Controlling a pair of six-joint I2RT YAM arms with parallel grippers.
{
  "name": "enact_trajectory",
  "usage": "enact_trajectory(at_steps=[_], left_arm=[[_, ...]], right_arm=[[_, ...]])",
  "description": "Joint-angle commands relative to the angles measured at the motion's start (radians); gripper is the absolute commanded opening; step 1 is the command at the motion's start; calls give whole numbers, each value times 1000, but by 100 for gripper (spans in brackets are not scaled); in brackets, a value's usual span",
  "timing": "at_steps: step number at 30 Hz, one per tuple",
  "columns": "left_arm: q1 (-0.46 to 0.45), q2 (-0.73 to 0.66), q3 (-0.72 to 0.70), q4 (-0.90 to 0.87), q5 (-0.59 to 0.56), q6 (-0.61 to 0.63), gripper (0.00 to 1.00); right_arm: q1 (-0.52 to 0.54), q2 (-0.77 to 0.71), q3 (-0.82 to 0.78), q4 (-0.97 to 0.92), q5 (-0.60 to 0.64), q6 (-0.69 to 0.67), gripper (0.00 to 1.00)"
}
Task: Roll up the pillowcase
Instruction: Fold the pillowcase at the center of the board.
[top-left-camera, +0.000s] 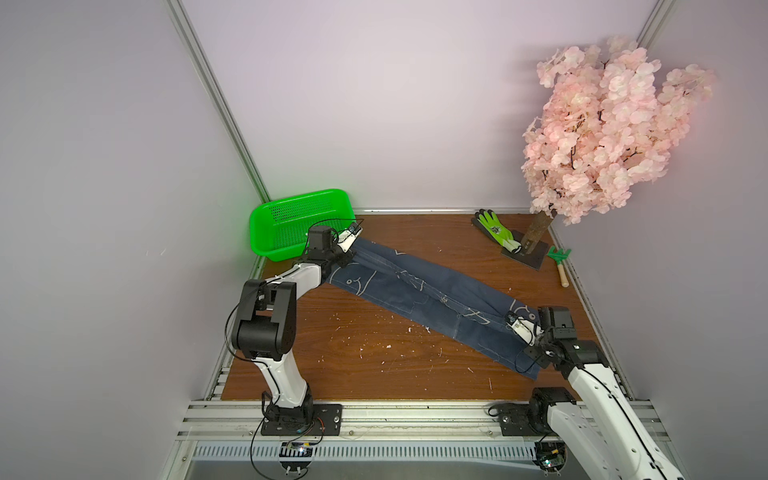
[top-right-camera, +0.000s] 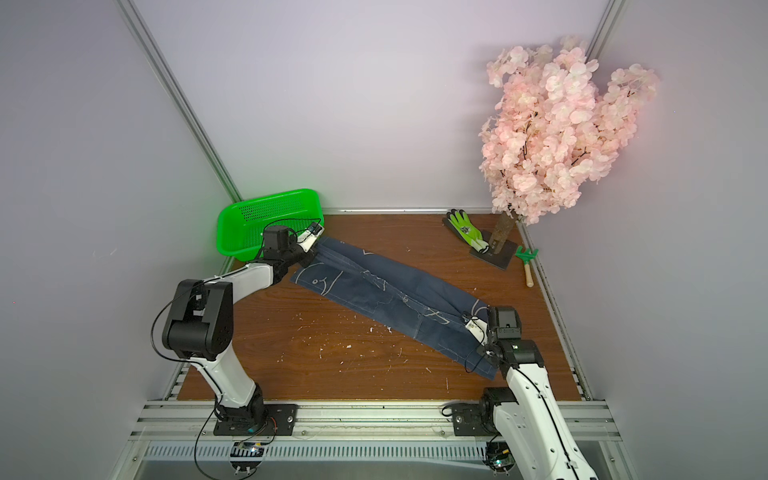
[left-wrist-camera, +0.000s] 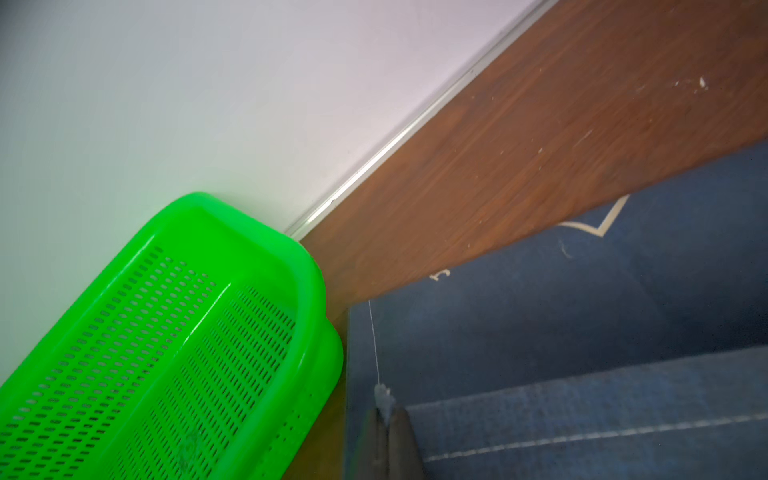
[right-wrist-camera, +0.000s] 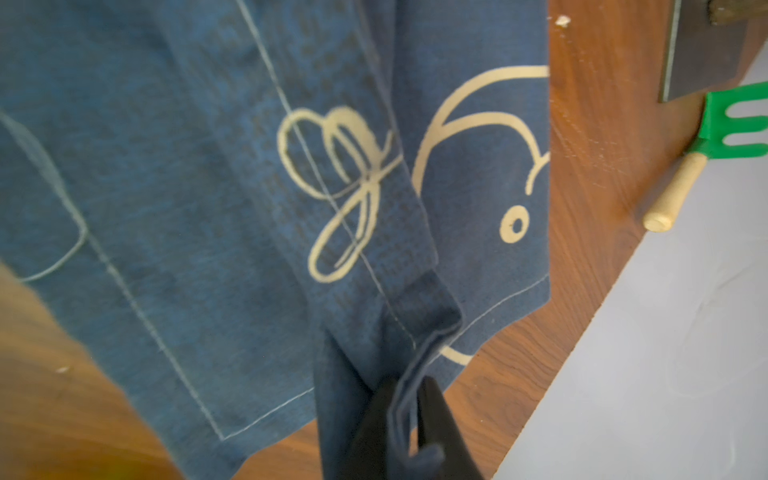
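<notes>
Next, my left gripper moves back and releases the pillowcase's folded corner at the pillowcase's near edge (top-left-camera: 336, 283), since that edge lies back of the gripper, still uncovered.
The pillowcase (top-left-camera: 415, 295) (top-right-camera: 374, 291) is folded into a long dark-blue strip with white outlines. It lies diagonally on the wooden table (top-left-camera: 353, 357), from far left to near right. My left gripper (top-left-camera: 350, 252) (left-wrist-camera: 386, 419) is at the far-left end, shut on the folded corner of the cloth (left-wrist-camera: 540, 332); a pale tuft pokes out between its fingers. My right gripper (top-left-camera: 514, 331) (right-wrist-camera: 409, 399) is at the near-right end. Its dark fingers (right-wrist-camera: 436, 415) stand slightly apart around a raised fold of the cloth (right-wrist-camera: 208, 208), with a gap beside the fold.
A green perforated basket (top-left-camera: 291, 220) (left-wrist-camera: 307, 291) sits in the far-left corner, right beside the left gripper. At the far right stand a pink blossom tree (top-left-camera: 602, 133) on a dark plate, a green-and-black glove (top-left-camera: 496, 230) and a small green rake (top-left-camera: 559, 262) (right-wrist-camera: 727, 124). White flecks dot the table.
</notes>
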Motion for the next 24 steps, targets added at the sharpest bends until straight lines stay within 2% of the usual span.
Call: enact_trajectory(at_steps=[1, 10, 20, 24], left_arm=[[13, -25, -24, -20, -49, 57, 0], [10, -51, -78, -23, -119, 99, 0], [10, -91, -119, -33, -159, 115, 0], [12, -103, -130, -35, -154, 103, 0]], right_arm=[[30, 5, 15, -84, -8, 8, 17], [89, 5, 2, -125, -16, 32, 16], [97, 39, 36, -151, 171, 34, 15], [97, 26, 59, -166, 157, 55, 15]])
